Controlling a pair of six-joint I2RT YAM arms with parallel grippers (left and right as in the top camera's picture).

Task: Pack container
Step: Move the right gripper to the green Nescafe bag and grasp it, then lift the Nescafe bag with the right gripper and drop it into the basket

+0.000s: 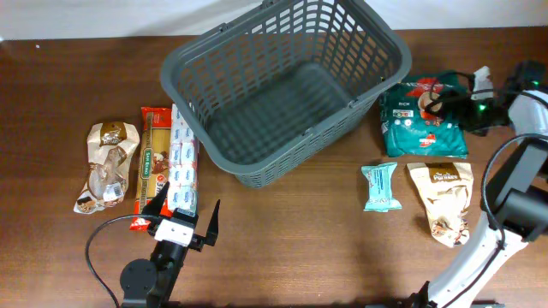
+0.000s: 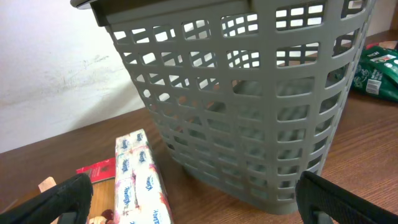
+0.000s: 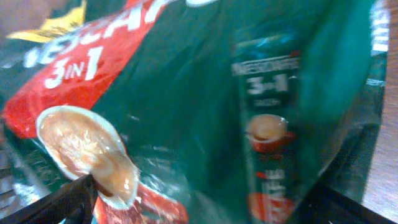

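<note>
My right gripper needs to push to the left in the overhead view onto the green bag's arm-side edge, since that edge is already between the gripper's wide-open fingers.
The dark grey basket (image 1: 282, 90) stands empty at the table's back middle, and its lattice wall fills the left wrist view (image 2: 249, 106). My left gripper (image 1: 187, 212) is open and empty near the front edge, just in front of a white tissue pack (image 1: 183, 167), which also shows in the left wrist view (image 2: 140, 186). My right gripper (image 1: 438, 107) is right over a green 3-in-1 coffee bag (image 1: 419, 120). In the right wrist view the bag (image 3: 205, 106) fills the frame between the wide-apart fingers (image 3: 205, 205).
A red pasta packet (image 1: 154, 162) and a brown snack bag (image 1: 107, 162) lie left of the tissue pack. A small teal packet (image 1: 381, 186) and a beige bag (image 1: 443, 197) lie front right. A black cable loops at each arm.
</note>
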